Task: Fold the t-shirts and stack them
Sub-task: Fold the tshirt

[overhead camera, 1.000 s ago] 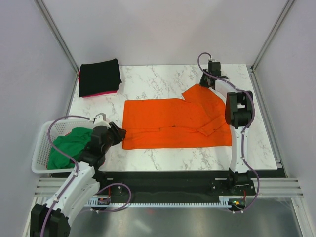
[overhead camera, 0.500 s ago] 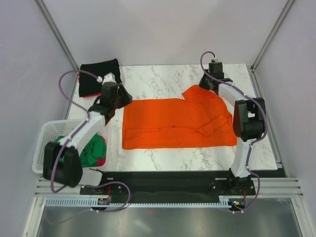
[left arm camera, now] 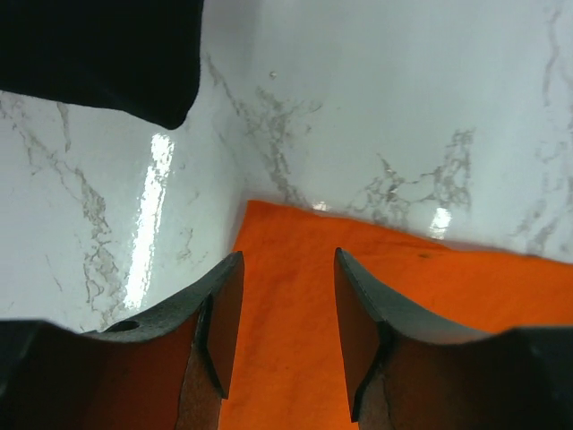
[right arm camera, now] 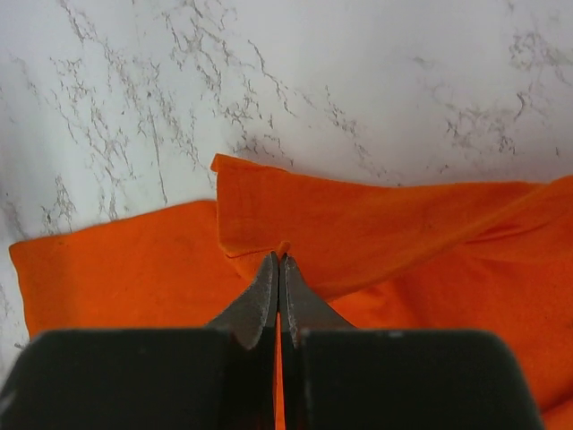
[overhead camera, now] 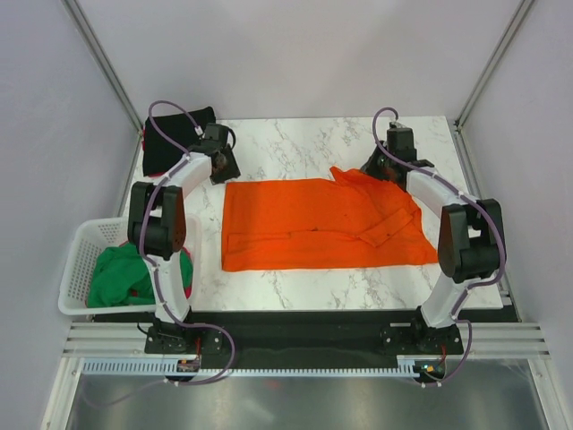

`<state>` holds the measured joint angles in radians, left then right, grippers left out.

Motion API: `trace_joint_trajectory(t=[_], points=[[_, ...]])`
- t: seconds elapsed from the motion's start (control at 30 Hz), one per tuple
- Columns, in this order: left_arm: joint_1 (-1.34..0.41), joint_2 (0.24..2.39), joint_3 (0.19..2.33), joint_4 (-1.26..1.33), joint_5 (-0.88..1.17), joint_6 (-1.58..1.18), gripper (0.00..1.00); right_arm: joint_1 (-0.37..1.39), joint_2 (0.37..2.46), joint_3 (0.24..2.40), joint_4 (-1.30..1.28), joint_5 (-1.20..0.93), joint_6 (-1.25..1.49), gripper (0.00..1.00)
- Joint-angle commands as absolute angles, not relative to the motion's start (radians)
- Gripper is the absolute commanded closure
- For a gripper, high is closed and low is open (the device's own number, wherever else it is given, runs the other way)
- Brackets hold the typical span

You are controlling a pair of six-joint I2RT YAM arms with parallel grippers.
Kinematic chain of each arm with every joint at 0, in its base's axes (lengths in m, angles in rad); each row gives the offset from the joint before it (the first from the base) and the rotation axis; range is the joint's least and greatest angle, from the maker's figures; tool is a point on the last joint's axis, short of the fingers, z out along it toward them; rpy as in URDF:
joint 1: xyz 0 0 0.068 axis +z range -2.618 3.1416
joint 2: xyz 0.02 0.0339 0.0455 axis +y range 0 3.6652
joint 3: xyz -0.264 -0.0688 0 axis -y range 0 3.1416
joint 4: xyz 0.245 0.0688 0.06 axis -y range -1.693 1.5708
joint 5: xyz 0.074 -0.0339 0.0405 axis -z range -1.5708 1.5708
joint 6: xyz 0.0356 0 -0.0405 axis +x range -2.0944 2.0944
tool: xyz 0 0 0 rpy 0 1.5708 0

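My left gripper moves down onto the orange t-shirt's far corner nearest the black one and closes next, since its open fingers already straddle that cloth.
A bright orange t-shirt (overhead camera: 313,224) lies spread on the marble table, folded along its length. My left gripper (overhead camera: 223,173) is open just above its far left corner (left arm camera: 269,224), one finger to each side. My right gripper (overhead camera: 376,170) is shut on a pinch of the orange shirt (right arm camera: 358,224) at its far right sleeve. A folded black t-shirt (overhead camera: 175,139) lies at the far left over a pink-red one (overhead camera: 144,137), and its corner shows in the left wrist view (left arm camera: 98,54). A green t-shirt (overhead camera: 121,273) sits in the basket.
A white lattice basket (overhead camera: 76,260) stands at the near left edge of the table. Bare marble (overhead camera: 295,139) lies behind the orange shirt. Grey walls enclose the table on three sides.
My left arm has swung from the basket up to the far left corner of the orange shirt. My right gripper has moved and risen, still holding the sleeve.
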<state>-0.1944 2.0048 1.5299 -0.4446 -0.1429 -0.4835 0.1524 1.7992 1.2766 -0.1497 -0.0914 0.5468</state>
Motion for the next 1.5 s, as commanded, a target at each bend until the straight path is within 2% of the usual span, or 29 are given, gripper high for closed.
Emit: trace_joint_trajectory(t=[0.0,0.53,0.67,0.83,1.0,1.13,1.2,1.47], points=[[-0.186,2.040,1.591,-0.506,-0.176,-0.433,0.48,0.153,1.721,1.229,-0.101,-0.135,0.565,1.00],[-0.140,2.193,1.654,-0.508,-0.086,-0.437,0.51,0.155,1.700,1.197,-0.106,-0.150,0.542,1.00],[-0.138,2.207,1.660,-0.500,-0.060,-0.440,0.62,0.155,1.698,1.190,-0.109,-0.143,0.535,1.00],[-0.138,2.191,1.634,-0.497,-0.051,-0.452,0.69,0.153,1.720,1.203,-0.121,-0.143,0.528,1.00],[-0.138,2.174,1.628,-0.483,-0.029,-0.456,0.81,0.153,1.732,1.218,-0.141,-0.143,0.522,1.00],[-0.138,2.163,1.640,-0.483,-0.023,-0.449,0.87,0.150,1.729,1.224,-0.147,-0.140,0.517,1.00],[-0.140,2.157,1.643,-0.482,-0.018,-0.445,0.97,0.149,1.727,1.229,-0.155,-0.143,0.518,1.00],[-0.140,2.079,1.612,-0.480,-0.023,-0.451,0.98,0.140,1.687,1.230,-0.178,-0.159,0.515,1.00]])
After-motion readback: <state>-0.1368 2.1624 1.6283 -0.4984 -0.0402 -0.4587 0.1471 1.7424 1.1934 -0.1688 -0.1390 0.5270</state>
